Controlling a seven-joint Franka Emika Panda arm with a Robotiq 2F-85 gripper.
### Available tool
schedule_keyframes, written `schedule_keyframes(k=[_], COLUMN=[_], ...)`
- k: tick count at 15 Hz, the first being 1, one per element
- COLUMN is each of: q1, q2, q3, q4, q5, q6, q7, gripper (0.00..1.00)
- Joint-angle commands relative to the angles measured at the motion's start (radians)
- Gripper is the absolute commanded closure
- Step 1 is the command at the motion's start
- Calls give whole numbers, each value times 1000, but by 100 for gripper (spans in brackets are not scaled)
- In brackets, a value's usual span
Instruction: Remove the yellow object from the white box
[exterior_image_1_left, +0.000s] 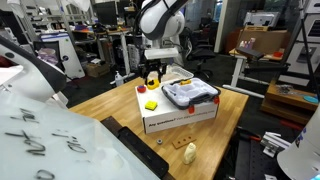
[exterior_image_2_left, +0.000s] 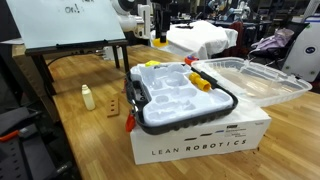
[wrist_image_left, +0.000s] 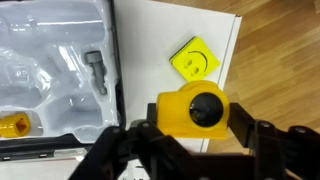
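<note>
My gripper should next move down to the bare carton top (exterior_image_1_left: 150, 95) beside the smiley square below it and release the yellow object there, clear of the black-rimmed tray (exterior_image_1_left: 200, 102).
My gripper (wrist_image_left: 197, 124) is shut on the yellow object (wrist_image_left: 195, 108), a chunky bright yellow piece with a round black disc. In both exterior views the gripper (exterior_image_1_left: 152, 72) (exterior_image_2_left: 160, 38) holds it in the air beside the white box (exterior_image_1_left: 200, 102), clear of its rim. The white box is a shallow moulded tray with a black rim (exterior_image_2_left: 190, 121); it lies on a white carton. In the wrist view the white box (wrist_image_left: 60, 40) is at the left. Another small yellow-orange piece (wrist_image_left: 12, 124) (exterior_image_2_left: 203, 82) lies inside it.
The white carton (exterior_image_1_left: 180, 120) (exterior_image_2_left: 200, 145) stands on a wooden table (exterior_image_1_left: 110, 105). A flat yellow smiley square (wrist_image_left: 196, 58) (exterior_image_1_left: 151, 104) lies on the carton. A cream bottle (exterior_image_1_left: 190, 152) (exterior_image_2_left: 88, 97) stands on the table. A clear lid (exterior_image_2_left: 255, 80) lies beside the tray. A grey metal part (wrist_image_left: 96, 70) sits in the tray.
</note>
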Motion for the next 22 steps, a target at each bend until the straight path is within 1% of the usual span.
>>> schedule_keyframes(k=[1,5,13,22], q1=[-16,-27,-22,-23], q2=[29,84,237,318], q3=[4,-4,-36,-50], q4=[62,136,280,352], q5=[97,157,126,118], q6=[-45,-71,-91,-121], q7=[-33,-21,13,15], gripper=[54,54,54,54])
